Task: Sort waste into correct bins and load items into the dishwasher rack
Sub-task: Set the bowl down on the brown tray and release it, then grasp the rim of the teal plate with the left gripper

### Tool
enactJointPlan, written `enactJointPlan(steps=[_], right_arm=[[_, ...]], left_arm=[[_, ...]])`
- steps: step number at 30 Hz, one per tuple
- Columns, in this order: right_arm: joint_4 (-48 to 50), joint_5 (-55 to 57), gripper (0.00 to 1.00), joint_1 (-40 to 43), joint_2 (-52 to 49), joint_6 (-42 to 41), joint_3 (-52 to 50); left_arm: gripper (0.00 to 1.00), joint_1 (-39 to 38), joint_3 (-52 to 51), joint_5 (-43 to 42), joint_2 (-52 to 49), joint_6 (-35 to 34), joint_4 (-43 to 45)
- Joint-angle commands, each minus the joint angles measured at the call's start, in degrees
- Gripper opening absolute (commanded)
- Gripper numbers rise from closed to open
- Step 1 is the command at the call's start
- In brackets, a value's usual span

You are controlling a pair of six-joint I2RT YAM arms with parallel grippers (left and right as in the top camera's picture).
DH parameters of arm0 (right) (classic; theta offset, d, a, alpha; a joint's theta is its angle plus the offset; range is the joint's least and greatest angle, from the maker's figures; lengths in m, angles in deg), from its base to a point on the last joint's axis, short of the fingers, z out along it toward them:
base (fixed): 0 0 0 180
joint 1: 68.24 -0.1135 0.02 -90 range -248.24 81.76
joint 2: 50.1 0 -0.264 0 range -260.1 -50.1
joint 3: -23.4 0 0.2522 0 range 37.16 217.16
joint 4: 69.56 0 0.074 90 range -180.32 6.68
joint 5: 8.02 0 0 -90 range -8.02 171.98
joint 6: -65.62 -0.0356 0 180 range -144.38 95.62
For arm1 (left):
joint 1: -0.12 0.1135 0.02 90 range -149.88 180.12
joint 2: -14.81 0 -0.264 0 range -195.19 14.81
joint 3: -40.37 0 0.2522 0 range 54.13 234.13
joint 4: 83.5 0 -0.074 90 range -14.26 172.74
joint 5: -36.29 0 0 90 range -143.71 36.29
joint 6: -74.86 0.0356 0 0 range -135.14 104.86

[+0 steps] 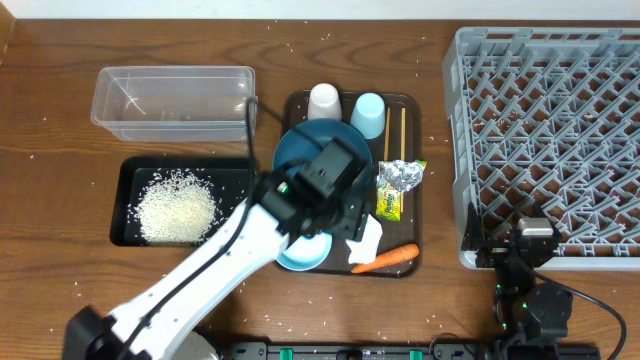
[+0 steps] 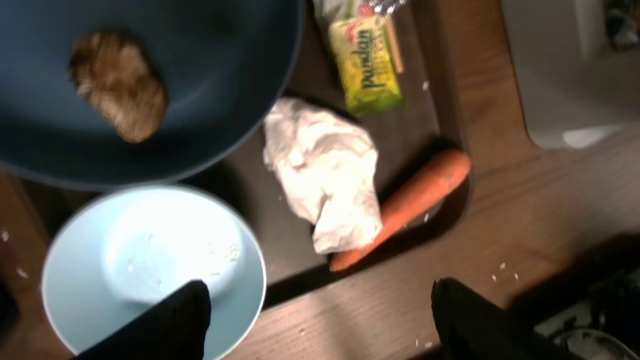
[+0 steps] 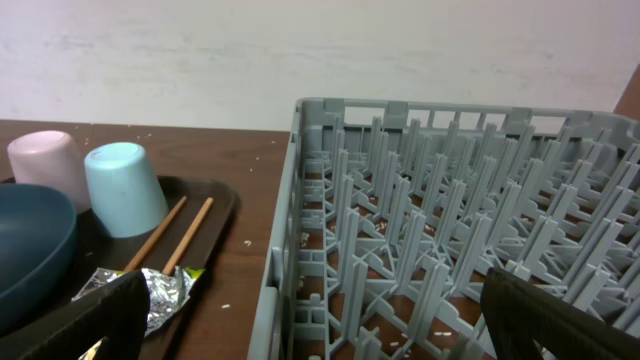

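Observation:
The dark-blue plate's rim facing the wrapper (image 1: 369, 166) is bare of the food lump, so my left gripper will move outward and down onto that rim next.
My left gripper (image 2: 320, 320) is open and empty above the brown tray's front edge, between the light-blue bowl (image 2: 140, 265) and the carrot (image 2: 405, 205). The crumpled napkin (image 2: 320, 170) lies just beyond it, against the carrot. The brown food lump (image 2: 118, 85) sits on the dark-blue plate (image 2: 210, 120). The wrapper (image 2: 365, 65) lies past the napkin. My right gripper (image 3: 310, 325) is open and empty at the near-left corner of the grey rack (image 3: 450, 200). White cup (image 1: 324, 100), light-blue cup (image 1: 368, 113), chopsticks (image 1: 387, 130) and foil (image 1: 402, 176) are on the tray.
The black tray (image 1: 130, 175) holds a pile of rice (image 1: 175, 208). The clear tub (image 1: 170, 100) stands behind it. The brown serving tray (image 1: 412, 120) is mid-table. The rack (image 1: 550, 140) fills the right side. Loose rice grains are scattered on the wooden table.

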Motion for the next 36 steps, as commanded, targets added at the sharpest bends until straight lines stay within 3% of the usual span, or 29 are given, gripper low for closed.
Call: enactJointPlan(steps=[1, 7, 15, 20, 32, 36], right_arm=[[-0.24, 0.13, 0.99, -0.26, 0.35, 0.46, -0.09], [-0.24, 0.13, 0.99, -0.26, 0.35, 0.46, -0.09], [-0.22, 0.13, 0.99, -0.26, 0.35, 0.48, -0.09], [-0.24, 0.13, 0.99, -0.26, 0.35, 0.48, -0.09], [-0.24, 0.13, 0.99, -0.26, 0.35, 0.48, -0.09], [-0.22, 0.13, 0.99, -0.26, 0.35, 0.46, -0.09]], left_arm=[[0.73, 0.37, 5.33, 1.03, -6.1, 6.08, -0.61], [0.8, 0.37, 6.05, 6.34, -14.6, 6.03, 8.09], [0.8, 0.37, 6.05, 14.93, -21.9, 6.05, 16.35], [0.81, 0.37, 6.05, 19.02, -24.06, 6.05, 17.35], [0.79, -0.09, 5.95, 19.37, -29.46, 6.03, 18.6], [0.73, -0.24, 5.92, 19.37, -30.25, 6.03, 18.97]])
